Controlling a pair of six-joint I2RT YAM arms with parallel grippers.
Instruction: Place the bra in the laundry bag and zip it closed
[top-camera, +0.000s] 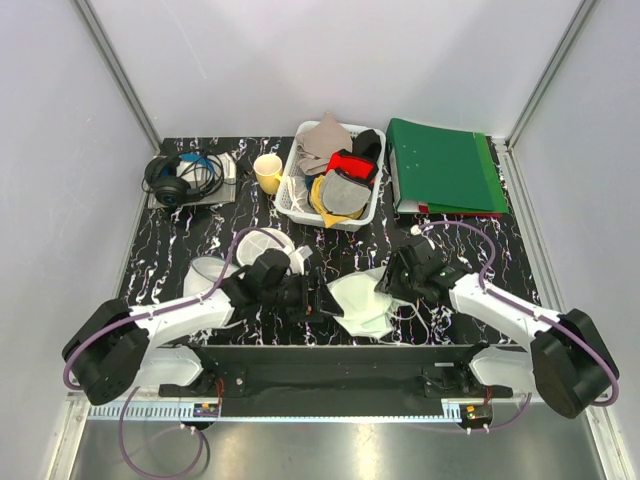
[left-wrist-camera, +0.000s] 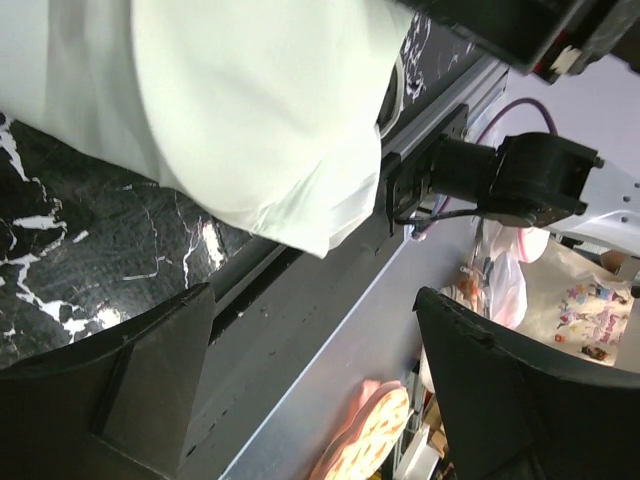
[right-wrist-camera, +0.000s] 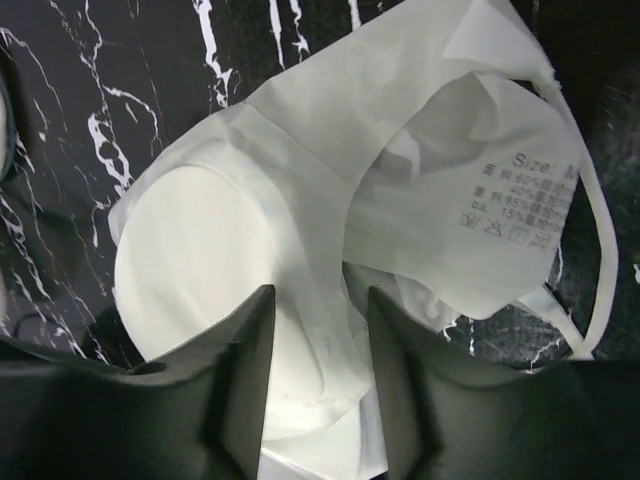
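My left gripper moves toward the bra's facing edge (top-camera: 342, 299) (left-wrist-camera: 225, 205) next until its fingers straddle it, then closes, since that edge still lies ahead of the empty fingers.
The white bra (top-camera: 360, 300) lies crumpled on the black marbled table between my two grippers. My right gripper (top-camera: 392, 282) is down on its right side. In the right wrist view the fingers (right-wrist-camera: 235, 370) stand partly apart astride a raised fold of the bra (right-wrist-camera: 200, 240), with a care label (right-wrist-camera: 505, 215) beside them; the fold is not pinched. My left gripper (top-camera: 308, 292) sits at the bra's left edge. In its wrist view it (left-wrist-camera: 312, 300) is wide open and empty, with the bra (left-wrist-camera: 250, 100) above it. The white round laundry bag (top-camera: 262, 243) lies behind the left gripper.
A white lattice basket (top-camera: 290, 200) with grey, red and yellow garments stands at the back centre. A yellow cup (top-camera: 267, 172) and headphones (top-camera: 180, 180) are to its left, a green binder (top-camera: 440, 165) to its right. A black rail (top-camera: 330, 355) runs along the near edge.
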